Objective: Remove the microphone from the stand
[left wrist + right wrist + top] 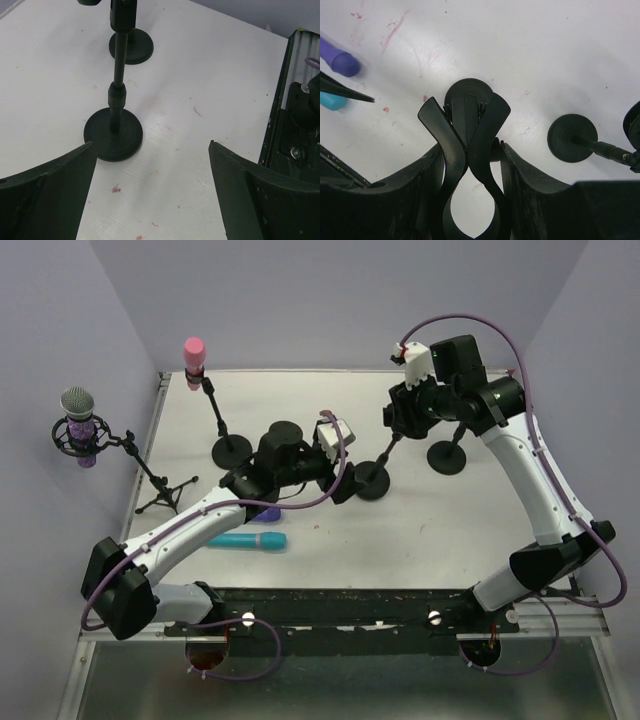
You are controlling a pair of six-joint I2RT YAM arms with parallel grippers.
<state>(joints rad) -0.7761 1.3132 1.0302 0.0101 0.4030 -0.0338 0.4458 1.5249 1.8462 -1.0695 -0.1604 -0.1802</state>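
Observation:
The clip's loop is empty. My right gripper will next lower the clip and move the stand outward beside the other empty stand, then open.
The middle stand (372,480) has a round black base and a thin pole leaning to the upper right. My right gripper (402,422) is shut on the black clip at its top. In the right wrist view my right gripper (470,146) has both fingers pressed on the clip (467,130), whose loop is empty, with bare table showing through. My left gripper (338,480) is open and empty, well above the table just left of that base. In the left wrist view my left gripper (150,144) has the base (113,135) ahead and to the left. A pink microphone (194,353) sits on the far-left stand.
A grey-and-purple microphone (79,425) hangs in a shock mount on a tripod at the left edge. A teal microphone (250,540) and a purple one (268,512) lie on the table by my left arm. Another empty stand (447,455) is at right.

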